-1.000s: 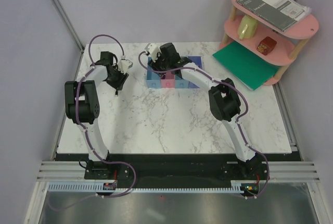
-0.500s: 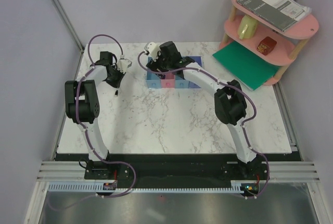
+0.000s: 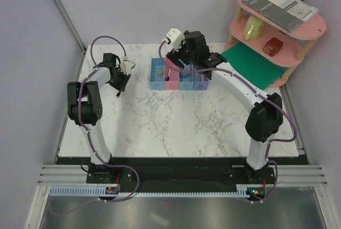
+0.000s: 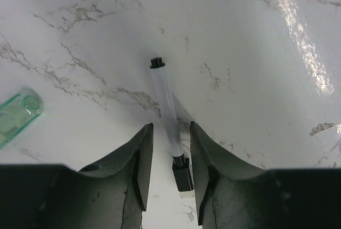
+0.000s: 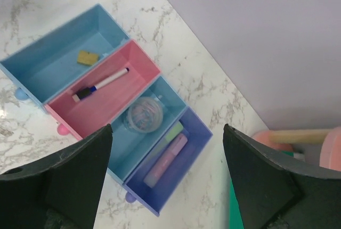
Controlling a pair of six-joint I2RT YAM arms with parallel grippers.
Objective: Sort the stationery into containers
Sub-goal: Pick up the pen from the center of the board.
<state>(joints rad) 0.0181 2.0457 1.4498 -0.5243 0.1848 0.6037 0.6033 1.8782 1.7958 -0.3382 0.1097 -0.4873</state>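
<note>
My left gripper stays low in place and closes its fingers onto the white pen's body by the black cap next, as that body lies between them.
The containers are a joined row of four trays (image 5: 55,40), also in the top view (image 3: 179,86). The left light blue one holds a small yellow block (image 5: 86,57). The pink one holds a blue-and-white pen (image 5: 101,85). The other light blue one holds a round roll (image 5: 145,115). The purple one holds a pale green marker (image 5: 173,131) and a pink-purple marker (image 5: 166,160). My right gripper (image 5: 166,133) hangs open and empty above the trays. My left gripper (image 4: 170,133) is open at the table's far left (image 3: 120,84), with a white pen with a black cap (image 4: 165,101) lying between its fingers.
A pale green translucent marker (image 4: 16,114) lies on the marble left of the left gripper. A pink tiered shelf (image 3: 308,28) stands at the back right with a grey notebook (image 3: 279,4) on top. A green mat (image 3: 250,65) leans at its foot.
My right arm has swung right and risen off the left trays, so the whole row now shows. My left gripper has stayed almost still over the white pen.
</note>
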